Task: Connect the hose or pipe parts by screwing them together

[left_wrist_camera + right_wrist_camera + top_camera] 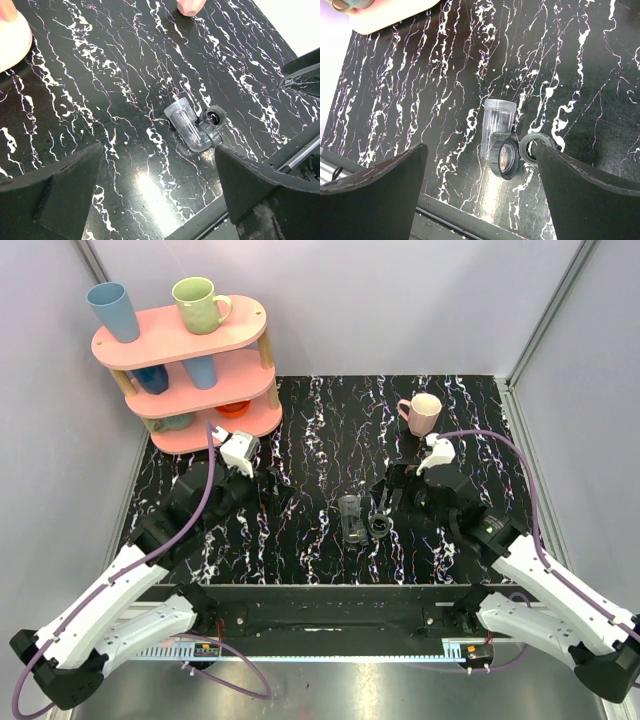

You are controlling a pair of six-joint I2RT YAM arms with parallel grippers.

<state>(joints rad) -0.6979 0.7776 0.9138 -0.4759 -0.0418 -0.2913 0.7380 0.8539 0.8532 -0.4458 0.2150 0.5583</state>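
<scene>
My right gripper goes down and across onto the tube's clear, threaded far end next, because the dark ring and loose ring fitting crowd its near end.
A short translucent tube lies on the black marbled table, between the two arms. A dark ring sits on its near end. Touching that end, a loose black ring fitting lies flat on the table. My left gripper hovers left of the parts, its jaws wide apart and empty. From the left wrist, the tube and the ring fitting show beyond the right fingertip. My right gripper stands open just right of them, holding nothing.
A pink mug stands behind the right gripper. A pink three-tier shelf with several mugs fills the back left corner. The table's front edge with a metal rail runs just below the parts. Purple cables trail along both arms.
</scene>
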